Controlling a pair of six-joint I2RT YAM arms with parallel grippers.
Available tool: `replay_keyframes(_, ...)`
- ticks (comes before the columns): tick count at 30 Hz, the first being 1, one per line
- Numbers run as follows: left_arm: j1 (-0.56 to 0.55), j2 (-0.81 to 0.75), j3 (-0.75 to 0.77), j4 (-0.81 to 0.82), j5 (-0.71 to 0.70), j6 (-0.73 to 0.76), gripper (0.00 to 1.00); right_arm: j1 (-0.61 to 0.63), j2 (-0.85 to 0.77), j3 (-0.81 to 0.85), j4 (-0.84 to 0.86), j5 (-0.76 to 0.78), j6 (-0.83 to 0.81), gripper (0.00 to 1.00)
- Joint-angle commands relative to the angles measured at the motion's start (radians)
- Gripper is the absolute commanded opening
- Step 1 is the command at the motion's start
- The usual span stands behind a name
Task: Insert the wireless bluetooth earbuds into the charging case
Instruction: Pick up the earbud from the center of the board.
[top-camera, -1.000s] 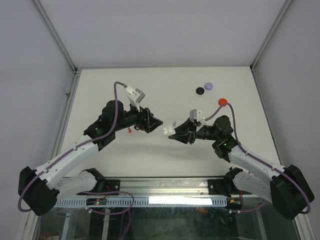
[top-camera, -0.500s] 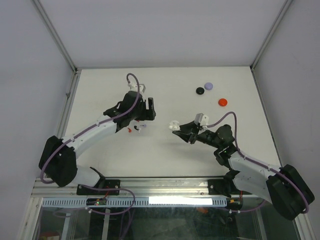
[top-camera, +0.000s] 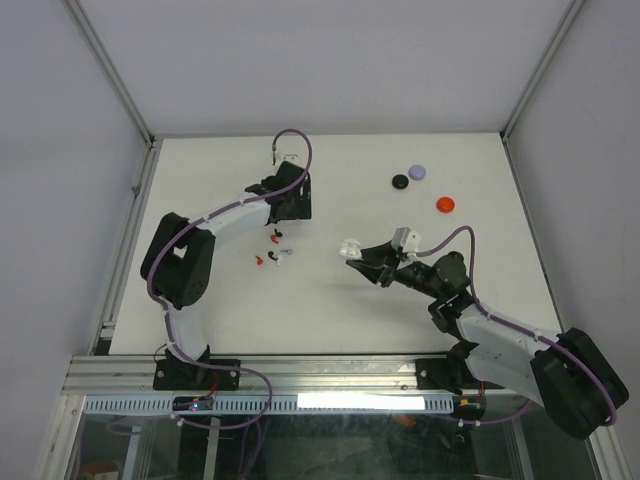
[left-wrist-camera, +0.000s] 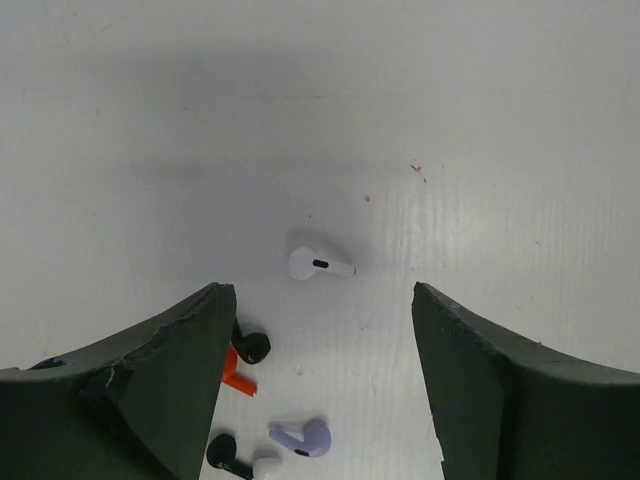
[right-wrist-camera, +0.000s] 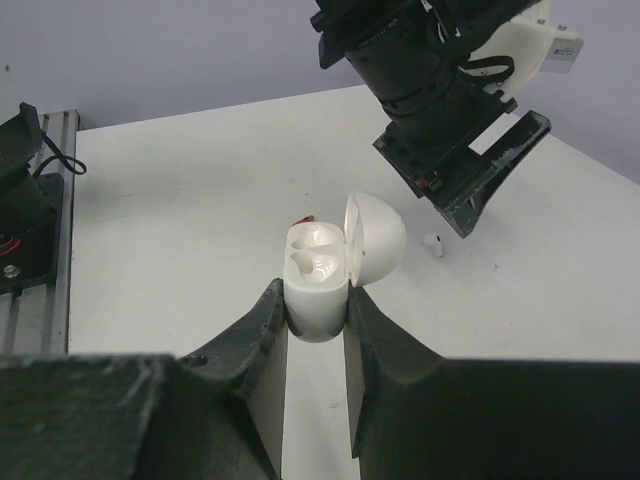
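The white earbud's stem lies across the gap between my fingers, so next my left gripper should go down and nudge the stem round to grab the head.
Several tiny stemmed earbuds (top-camera: 276, 255) lie loose on the white table. In the left wrist view a white earbud (left-wrist-camera: 318, 265) lies ahead of the fingers, with a black one (left-wrist-camera: 250, 347), a red one (left-wrist-camera: 237, 375) and a pale purple one (left-wrist-camera: 305, 438) nearer. My left gripper (top-camera: 292, 208) hovers open and empty just beyond them (left-wrist-camera: 320, 300). My right gripper (top-camera: 362, 256) is shut on the white charging case (right-wrist-camera: 318, 290), held upright with its lid (right-wrist-camera: 375, 238) open; the case also shows in the top view (top-camera: 350, 247).
Three coin-like discs lie at the back right: black (top-camera: 401, 181), purple (top-camera: 418, 172) and red (top-camera: 445, 204). The table's metal frame (top-camera: 130, 215) runs along the left side. In the right wrist view the left gripper (right-wrist-camera: 450, 150) hangs just beyond the case.
My left arm has swung its gripper away from the middle toward the far side, past the earbuds. My right gripper lowered the case slightly early on, then held still.
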Motion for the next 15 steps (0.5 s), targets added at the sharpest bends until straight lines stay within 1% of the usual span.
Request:
replay_keyframes(1, 0.013, 0.063, 0.086, -0.021, -0.065, 0.039, 0.73, 0.005, 0.003, 0.02, 0.061, -0.004, 0.007, 0.0)
replay_keyframes(9, 0.013, 0.151, 0.126, -0.044, -0.092, 0.072, 0.71, 0.005, -0.006, 0.021, 0.054, -0.012, 0.009, 0.0)
replay_keyframes(15, 0.013, 0.165, 0.117, -0.052, -0.093, 0.074, 0.69, 0.005, -0.009, 0.022, 0.05, -0.019, 0.015, 0.0)
